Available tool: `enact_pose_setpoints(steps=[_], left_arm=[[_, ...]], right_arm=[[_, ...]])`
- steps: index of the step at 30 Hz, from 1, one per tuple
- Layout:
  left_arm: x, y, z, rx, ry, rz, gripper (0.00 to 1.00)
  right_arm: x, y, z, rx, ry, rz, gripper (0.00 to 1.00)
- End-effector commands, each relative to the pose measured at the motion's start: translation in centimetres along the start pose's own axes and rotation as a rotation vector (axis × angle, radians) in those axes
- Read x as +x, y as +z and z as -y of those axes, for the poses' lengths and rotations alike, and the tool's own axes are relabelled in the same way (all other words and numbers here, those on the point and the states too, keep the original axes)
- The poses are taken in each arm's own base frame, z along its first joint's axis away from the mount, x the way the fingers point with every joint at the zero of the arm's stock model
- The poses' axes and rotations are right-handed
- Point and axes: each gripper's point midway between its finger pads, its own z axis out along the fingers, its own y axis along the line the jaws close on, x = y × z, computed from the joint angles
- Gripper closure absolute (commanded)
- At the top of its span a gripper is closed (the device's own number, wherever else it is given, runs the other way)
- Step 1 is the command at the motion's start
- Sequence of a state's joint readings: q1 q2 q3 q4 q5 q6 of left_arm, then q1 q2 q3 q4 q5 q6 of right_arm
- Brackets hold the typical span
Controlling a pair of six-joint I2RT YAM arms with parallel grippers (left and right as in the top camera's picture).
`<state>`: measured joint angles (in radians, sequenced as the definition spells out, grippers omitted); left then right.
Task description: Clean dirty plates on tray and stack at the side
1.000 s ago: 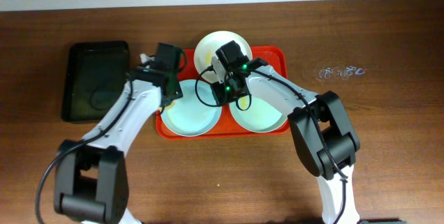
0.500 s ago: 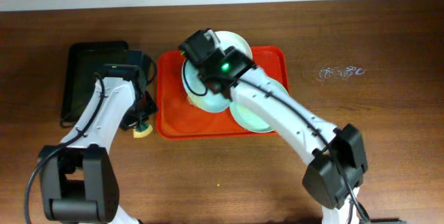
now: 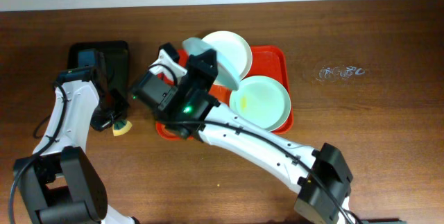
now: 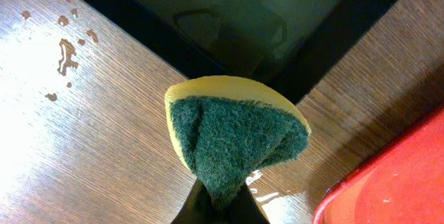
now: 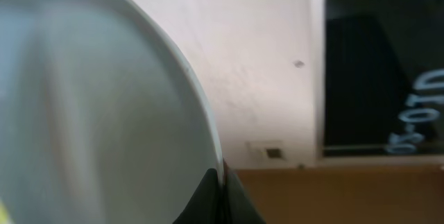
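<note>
I will move my right gripper to the right in the overhead view, lower it and let go of the rim, because the tabletop past the mint plate is clear.
My right gripper [image 3: 200,64] is shut on the rim of a pale mint-green plate [image 3: 210,59] and holds it tilted in the air over the left end of the red-orange tray [image 3: 271,57]. In the right wrist view the plate [image 5: 104,113] fills the left side, with the jaws [image 5: 222,182] pinching its edge. A white plate [image 3: 229,48] lies at the tray's back and a second mint plate [image 3: 261,102] with a yellowish smear at its front right. My left gripper [image 3: 116,123] is shut on a yellow-and-green sponge [image 3: 122,129], which also shows in the left wrist view [image 4: 236,130].
A black rectangular tray [image 3: 97,68] lies on the wooden table left of the red tray; the sponge hangs just in front of its edge [image 4: 243,16]. Water drops [image 4: 66,47] wet the table there. The red tray's corner [image 4: 395,182] is to the sponge's right.
My right arm has lifted the mint plate off the tray, almost straight up. My left arm has carried the sponge left, off the tray, to beside the black tray.
</note>
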<state>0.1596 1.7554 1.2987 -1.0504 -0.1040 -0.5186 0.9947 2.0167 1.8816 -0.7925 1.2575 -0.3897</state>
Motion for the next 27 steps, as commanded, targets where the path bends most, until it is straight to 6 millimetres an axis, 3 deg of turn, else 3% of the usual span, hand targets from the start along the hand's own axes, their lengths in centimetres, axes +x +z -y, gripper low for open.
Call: enact_pose_setpoints(steps=[1,2,3,4,5,6,8,9,10,11,12,14,16,17,20,23,27], left_arm=[[0.2,-1.1,0.2,0.039,0.034,0.001,1.0],[0.6,-1.2,0.5,0.06,0.036,-0.017,1.0],[0.6,-1.2,0.5,0.062,0.038,-0.018,1.0],[0.7,-1.2,0.5,0.061,0.039,-0.022,1.0],[0.7,-1.2,0.5,0.061,0.047,-0.022,1.0],[0.8,-1.2,0.4,0.059,0.058,-0.025,1.0],[0.8,-1.2,0.4,0.058,0.1,-0.026,1.0],[0.8,-1.2,0.4,0.058,0.119,-0.026,1.0],[0.9,-1.2,0.4,0.057,0.122,-0.029,1.0],[0.9,-1.2,0.4,0.057,0.121,-0.029,1.0],[0.9,-1.2,0.4,0.057,0.121,-0.028,1.0],[0.9,-1.2,0.4,0.057,0.121,-0.028,1.0],[0.9,-1.2,0.4,0.057,0.121,-0.028,1.0],[0.9,-1.2,0.4,0.057,0.121,-0.029,1.0],[0.9,-1.2,0.4,0.058,0.121,-0.029,1.0],[0.9,-1.2,0.4,0.057,0.121,-0.028,1.0],[0.8,-1.2,0.4,0.059,0.12,-0.024,1.0]], right_arm=[[-2.0,-2.5,-1.5,-0.137,0.025,0.104,0.96],[-1.1,-2.5,1.3,0.032,0.019,0.045,0.96],[-0.7,-2.6,2.2,0.085,0.035,0.023,0.96],[-1.2,-2.5,-0.5,-0.067,0.1,0.066,0.96],[-1.5,-3.1,-5.5,-0.353,0.031,0.116,0.96],[-1.0,-3.8,-9.1,-0.572,-0.037,0.136,0.96],[-0.5,-0.7,-4.7,-0.466,0.144,0.07,0.96],[0.6,1.7,-1.7,-0.449,0.31,0.015,0.96],[1.6,3.6,-0.5,-0.525,0.425,-0.017,0.96],[2.7,5.2,-0.8,-0.754,0.525,-0.027,0.96],[5.1,7.1,-1.3,-1.059,0.653,-0.063,0.96],[11.2,11.8,-0.4,-1.215,0.845,-0.196,0.96],[18.6,17.3,0.3,-1.171,1.004,-0.341,0.96],[23.3,20.1,0.9,-1.119,1.093,-0.424,0.96],[32.1,24.0,1.1,-1.034,1.242,-0.575,0.96],[37.6,27.1,-0.6,-0.974,1.307,-0.655,0.96],[39.6,29.8,-4.6,-0.984,1.315,-0.695,0.96]])
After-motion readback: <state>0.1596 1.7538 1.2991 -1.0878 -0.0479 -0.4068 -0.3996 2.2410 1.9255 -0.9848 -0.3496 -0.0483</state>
